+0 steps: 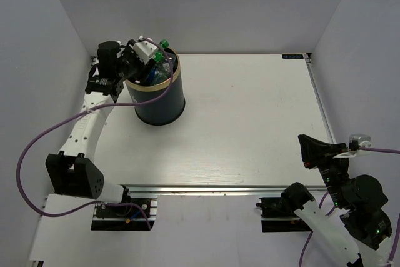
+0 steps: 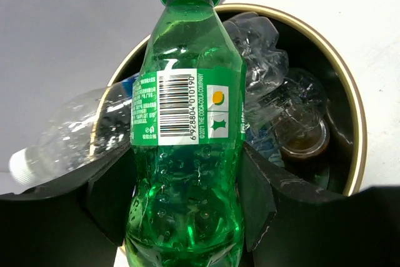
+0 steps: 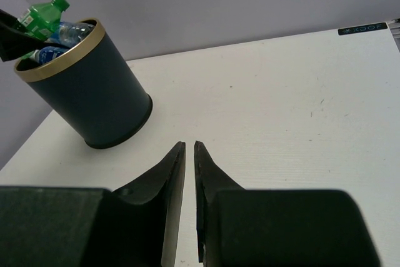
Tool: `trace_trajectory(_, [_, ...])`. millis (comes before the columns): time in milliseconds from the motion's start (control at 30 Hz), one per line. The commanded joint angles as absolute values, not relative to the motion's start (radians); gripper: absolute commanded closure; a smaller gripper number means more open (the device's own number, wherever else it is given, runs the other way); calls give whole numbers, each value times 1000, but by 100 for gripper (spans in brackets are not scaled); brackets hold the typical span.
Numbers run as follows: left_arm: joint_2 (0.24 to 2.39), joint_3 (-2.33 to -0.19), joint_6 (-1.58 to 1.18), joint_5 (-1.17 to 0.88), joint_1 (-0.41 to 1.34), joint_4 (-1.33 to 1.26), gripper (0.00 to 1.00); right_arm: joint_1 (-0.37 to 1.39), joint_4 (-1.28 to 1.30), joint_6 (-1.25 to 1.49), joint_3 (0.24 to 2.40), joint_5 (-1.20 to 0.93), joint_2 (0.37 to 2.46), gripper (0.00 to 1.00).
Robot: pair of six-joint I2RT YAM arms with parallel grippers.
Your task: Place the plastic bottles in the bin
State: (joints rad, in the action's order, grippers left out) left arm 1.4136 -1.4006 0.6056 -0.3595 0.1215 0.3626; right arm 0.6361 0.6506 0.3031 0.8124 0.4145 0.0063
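The green bottle's cap still sticks out past the bin's gold rim (image 2: 350, 104), so my left gripper will next move down toward the bin's opening (image 2: 275, 104) and let go of the green bottle there.
My left gripper (image 2: 184, 207) is shut on a green plastic bottle (image 2: 187, 154) with a green cap, held by its lower body, cap end pointing over the bin's mouth. The bin (image 1: 159, 101), dark navy with a gold rim (image 2: 350, 104), stands at the table's far left. Inside it lie several clear bottles (image 2: 262, 60). One clear bottle with a white cap (image 2: 69, 136) leans out over the rim. From above, the left gripper (image 1: 147, 54) and green bottle (image 1: 161, 54) hang over the bin's top. My right gripper (image 3: 189, 145) is shut and empty, raised high above the table at the near right (image 1: 309, 148).
The white table (image 1: 250, 110) spreads between the bin and the right arm. Grey walls close in the left, back and right sides. A purple cable (image 1: 37, 142) loops off the left arm.
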Motion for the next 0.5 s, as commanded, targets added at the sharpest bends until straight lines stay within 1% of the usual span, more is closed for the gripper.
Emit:
trace_trajectory(0, [1408,-1398,609,-410,112,347,97,641,634,290,833,403,-249,83])
trace_trajectory(100, [1408,-1378,609,-396,112,337,93,640,634,287,828,402,-249,83])
trace_trajectory(167, [1408,-1364,609,-382,112,328,86,640,632,285,830,400,-249,83])
trace_trajectory(200, [1408,-1350,609,-370,112,316,80,643,630,288,828,403,-249,83])
trace_trajectory(233, [1399,-1350,600,-355,112,305,70,640,630,287,831,399,-250,83])
trace_trajectory(267, [1399,-1341,600,-345,112,305,62,643,629,288,830,400,-249,83])
trace_trajectory(300, [1399,-1341,600,-345,112,305,50,640,630,288,827,397,-249,83])
trace_trajectory(367, [1390,-1341,600,-336,112,305,43,640,632,290,827,396,-249,83])
trace_trajectory(400, [1390,-1341,600,-336,112,305,35,640,634,288,827,397,-249,83])
trace_trajectory(467, [1378,-1350,589,-336,112,305,30,641,631,288,827,394,-249,83])
